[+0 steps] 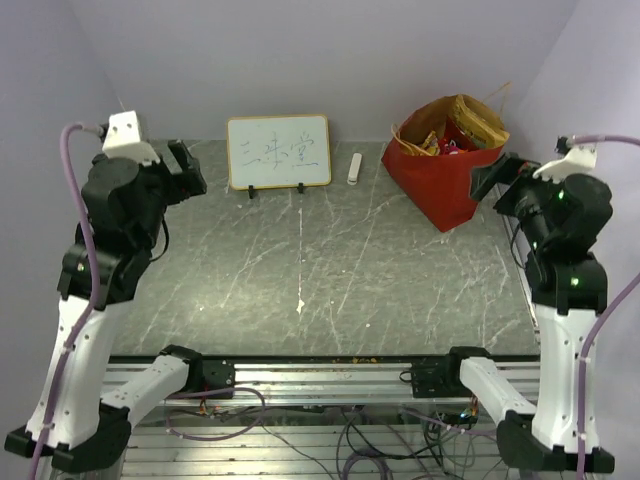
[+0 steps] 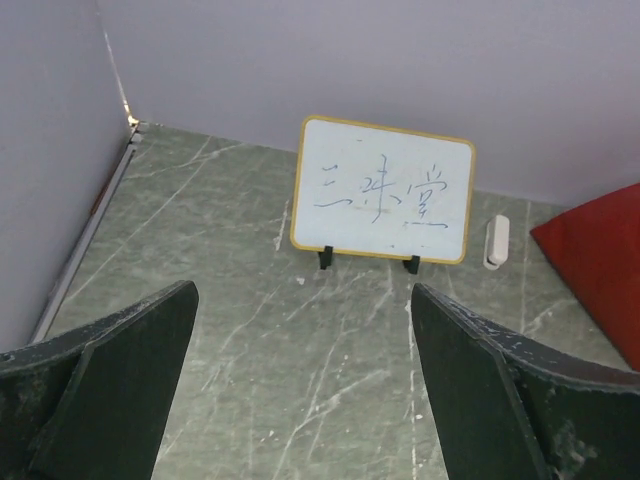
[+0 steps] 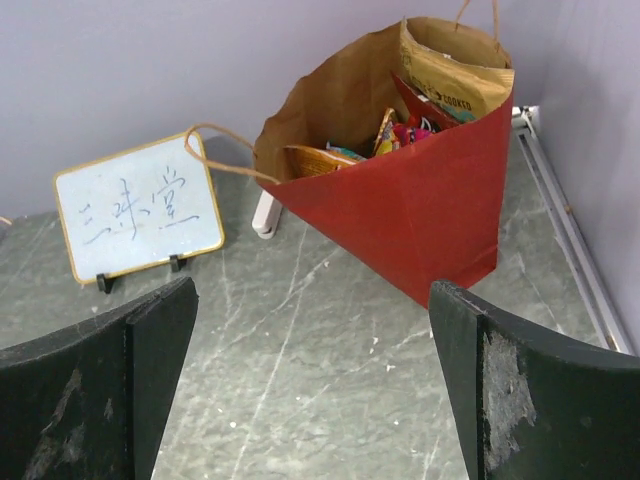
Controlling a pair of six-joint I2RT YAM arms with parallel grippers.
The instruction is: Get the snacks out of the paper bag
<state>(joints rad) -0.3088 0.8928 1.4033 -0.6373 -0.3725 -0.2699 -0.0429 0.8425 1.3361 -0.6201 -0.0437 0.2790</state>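
The whiteboard-side loop handle (image 1: pixel 397 133) (image 3: pixel 213 164) sticks out past the bag's rim, outward of my right gripper and to its left in the top view. I should swing my right gripper there, turn it and close it.
The red paper bag (image 1: pixel 445 190) stands open at the back right of the table, its brown inside and a tan loop handle (image 3: pixel 215 150) showing. The snacks (image 3: pixel 405 130) sit inside it: a large tan-orange packet (image 3: pixel 450 70) sticks up at the back, with smaller red, orange and pink packets below the rim. My right gripper (image 1: pixel 495 178) hovers just right of the bag; in the right wrist view it (image 3: pixel 312 285) is open over bare table, the bag (image 3: pixel 420 210) ahead. My left gripper (image 1: pixel 190 165) is open at the far left, with nothing between its fingers (image 2: pixel 302 290).
A small whiteboard (image 1: pixel 278 150) with blue writing stands on black feet at the back centre. A white eraser-like stick (image 1: pixel 355 167) lies between it and the bag. Walls close in the table at the back and both sides. A corner of the bag (image 2: pixel 600 260) shows in the left wrist view.
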